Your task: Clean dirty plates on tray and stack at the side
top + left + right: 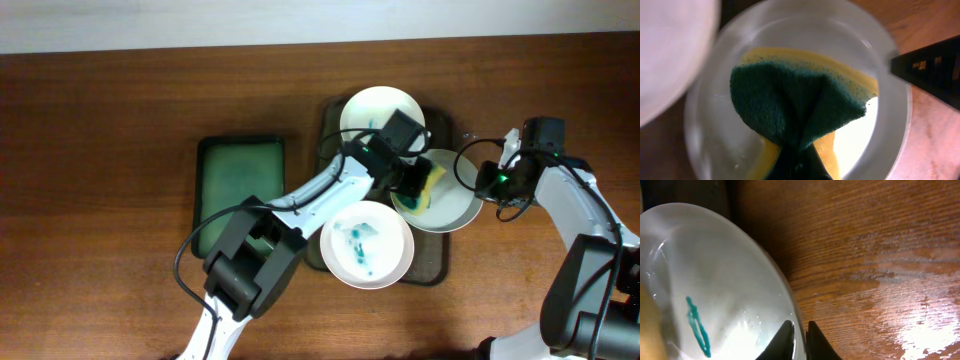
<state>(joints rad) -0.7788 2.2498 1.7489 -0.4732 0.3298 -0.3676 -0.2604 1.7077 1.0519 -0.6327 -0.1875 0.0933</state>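
Note:
My left gripper will rise off the plate, carry the sponge (430, 190) to the left in the overhead view and lower it into the green tray (236, 188), which is empty.
Three white plates lie on the dark tray (438, 268). The far plate (372, 108) and the near plate (366, 244) carry teal marks. My left gripper (412, 178) is shut on a yellow and green sponge (430, 190) and presses it onto the right plate (462, 205). The sponge (800, 107) fills the left wrist view, folded on that plate (890, 150). My right gripper (487, 180) is shut on the right plate's rim (799, 330); a teal mark (697, 327) shows inside the plate.
A green tray (240, 185) lies left of the dark tray. Bare wooden table (880, 265) lies to the right of the held plate and along the far side.

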